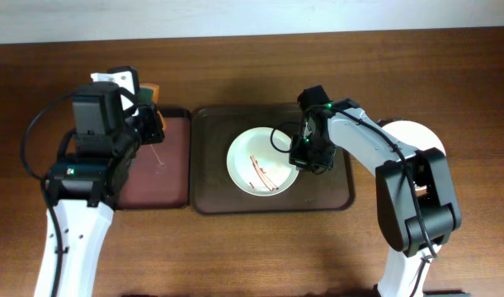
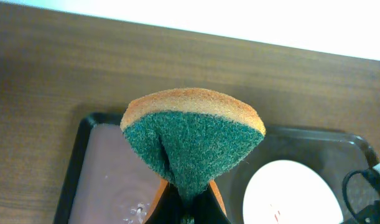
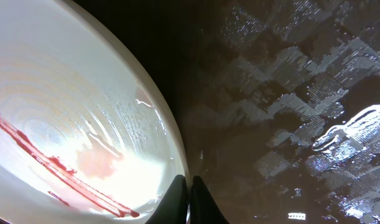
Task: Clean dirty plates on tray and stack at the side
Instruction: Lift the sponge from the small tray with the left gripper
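My left gripper sweeps the sponge point(image 2: 193, 137) over the plate next, then lowers it onto the narrower tray's bottom and releases it. The red streaks come first for wiping.
A white plate point(image 1: 256, 161) with red streaks lies in the dark brown tray point(image 1: 326, 188). My right gripper point(image 1: 301, 157) is at the plate's right edge. In the right wrist view its fingers point(image 3: 190, 186) are shut on the rim of the plate point(image 3: 71, 106), over the wet tray floor point(image 3: 270, 93). My left gripper point(image 1: 150, 111) hovers over the narrower tray and is shut on a folded green and orange sponge point(image 2: 193, 137), with its fingers point(image 2: 190, 214) below. The streaked plate point(image 2: 289, 193) and the tray point(image 2: 339, 149) also show in the left wrist view. A plain white plate point(image 1: 412, 136) lies on the table right of the tray, partly hidden by my right arm.
A narrower reddish-brown tray with a black rim point(image 1: 165, 177) lies left of the dark tray, wet with a few droplets point(image 2: 106, 168). The wooden table's far edge runs along the top of the overhead view.
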